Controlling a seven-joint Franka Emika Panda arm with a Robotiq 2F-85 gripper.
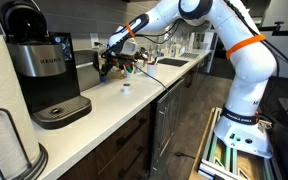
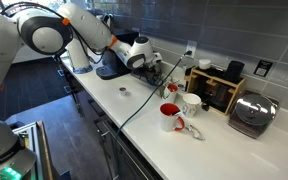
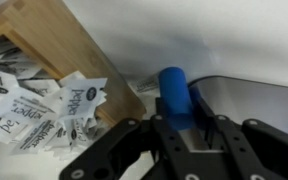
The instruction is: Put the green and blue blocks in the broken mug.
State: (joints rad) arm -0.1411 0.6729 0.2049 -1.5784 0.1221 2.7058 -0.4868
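My gripper rises next, moves along the counter and comes down over the broken mug behind the red mug, since that broken mug opens upward.
My gripper (image 3: 184, 118) is shut on a blue block (image 3: 173, 92) that sticks out past the fingertips. In both exterior views the gripper (image 1: 108, 63) (image 2: 150, 66) hangs above the back of the counter, near the wall. A tiny object (image 1: 126, 86) (image 2: 124, 93) lies alone on the white counter in front of it; it is white with a dark top. I cannot make out a green block. A red mug (image 2: 170, 116) with loose pieces beside it stands further along the counter, apart from the gripper.
A black Keurig coffee machine (image 1: 42, 75) stands at one end of the counter. A white mug (image 2: 192, 102), a shiny appliance and a wooden box (image 2: 206, 78) stand at the other. A wooden box of paper packets (image 3: 44, 70) is below the gripper.
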